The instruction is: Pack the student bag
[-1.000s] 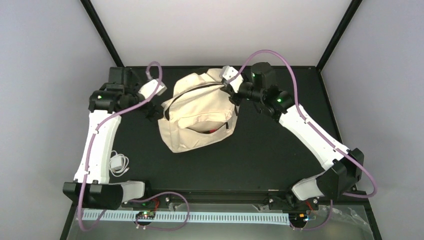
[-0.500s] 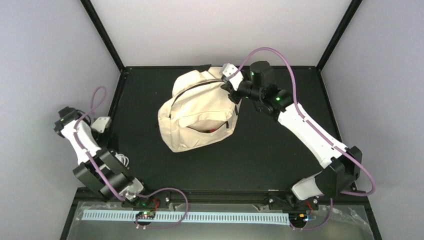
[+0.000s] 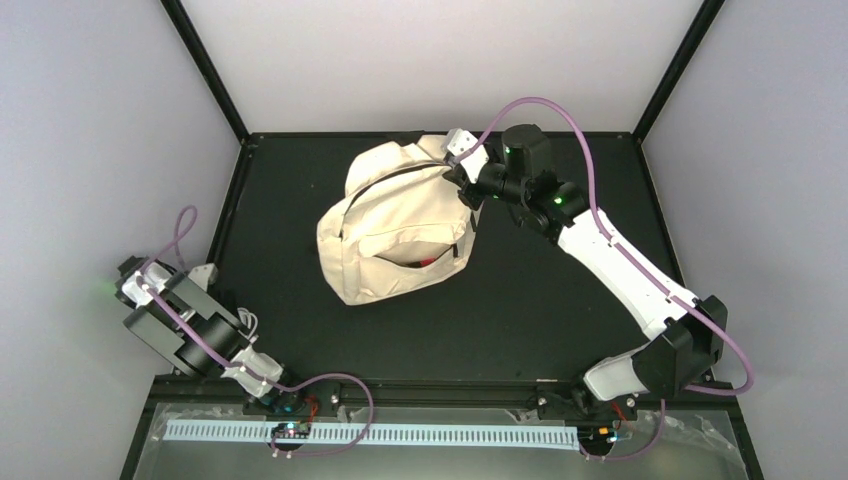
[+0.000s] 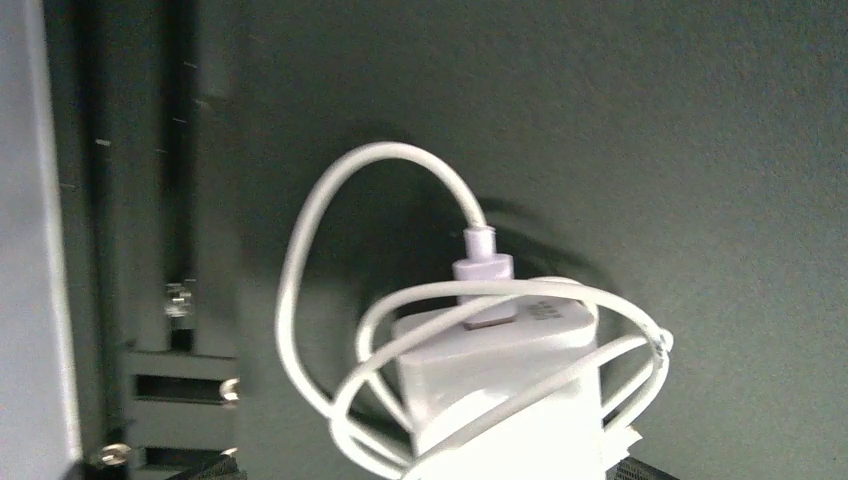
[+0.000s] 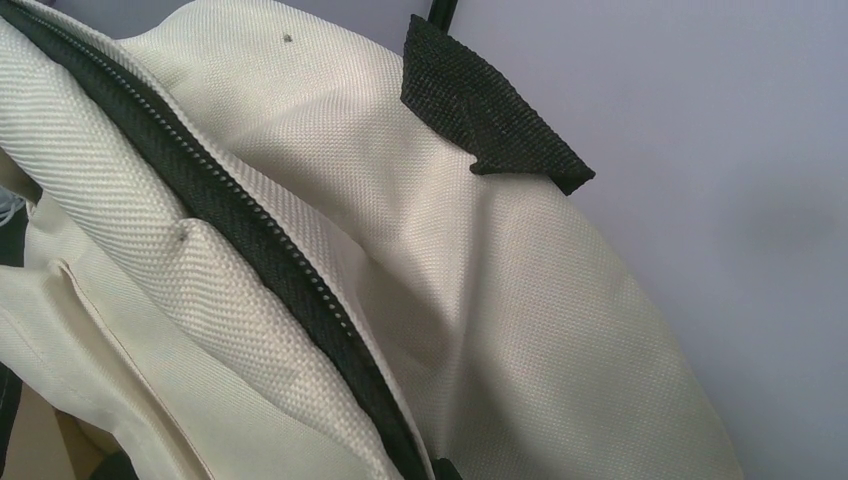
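Note:
My left gripper moves down and toward the right in the wrist view onto the white charger block (image 4: 505,405) next, since it sits nearer one fingertip than the other.
The student bag (image 3: 400,225), cream fabric with dark zipper lines, sits mid-table with its front pocket gaping. Something red (image 3: 425,261) shows inside the pocket. My right gripper (image 3: 463,187) pinches the bag's upper right edge. Its wrist view is filled with bag fabric (image 5: 560,330), a black zipper (image 5: 270,260) and a black strap tab (image 5: 480,110), and its fingers are hidden. My left gripper (image 3: 228,308) hangs at the near left over a white charger (image 3: 240,326) wrapped in cable. The charger (image 4: 500,370) lies between wide-set fingertips (image 4: 215,468).
The black table's left edge and frame rail (image 4: 150,300) run close beside the charger. The enclosure walls and black corner posts (image 3: 205,70) stand behind the bag.
My left arm left the bag's left side and folded back to the near left corner, ending above the charger. The bag's left side settled. The right arm held still.

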